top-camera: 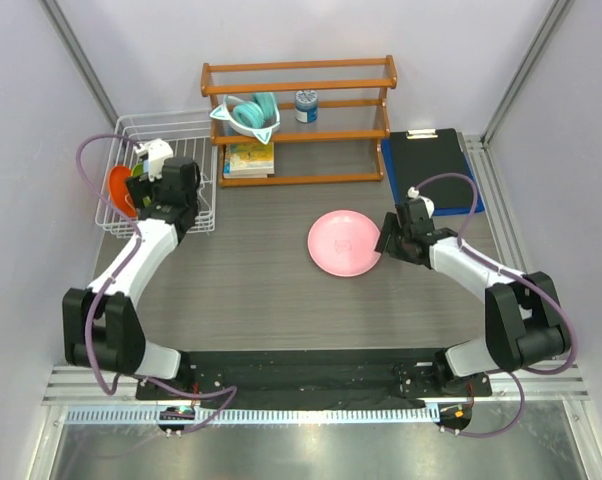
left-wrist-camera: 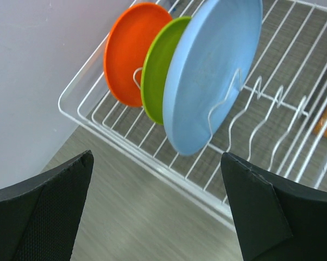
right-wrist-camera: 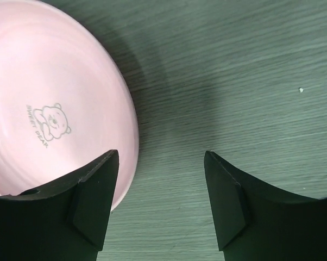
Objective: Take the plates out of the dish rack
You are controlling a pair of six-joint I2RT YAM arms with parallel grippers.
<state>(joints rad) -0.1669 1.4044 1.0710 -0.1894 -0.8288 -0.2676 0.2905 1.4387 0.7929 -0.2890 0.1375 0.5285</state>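
Note:
My left gripper is open, and the light blue plate's near edge (left-wrist-camera: pixel 173 120) lies outward of its fingers and faces the gap between them. I should next move this gripper outward onto that edge.
The pink plate (top-camera: pixel 344 243) (right-wrist-camera: pixel 49 103) lies flat on the table, right of centre. My right gripper (top-camera: pixel 389 238) (right-wrist-camera: pixel 161 163) hangs open just at its right rim, one finger over the rim, nothing gripped. In the white wire dish rack (top-camera: pixel 121 128) (left-wrist-camera: pixel 152 163) at the back left, three plates stand upright in the tines: orange (left-wrist-camera: pixel 132 51), lime green (left-wrist-camera: pixel 159 70) and light blue (left-wrist-camera: pixel 215 70). My left gripper (top-camera: pixel 146 195) (left-wrist-camera: pixel 157 179) is open wide just outside the rack's near rim, facing those plates and touching none.
An orange-brown wooden shelf (top-camera: pixel 301 120) stands at the back, holding a teal eared bowl (top-camera: pixel 249 115), a small can (top-camera: pixel 306 106) and a book (top-camera: pixel 249 160). A black clipboard on a blue mat (top-camera: pixel 428 170) lies at the back right.

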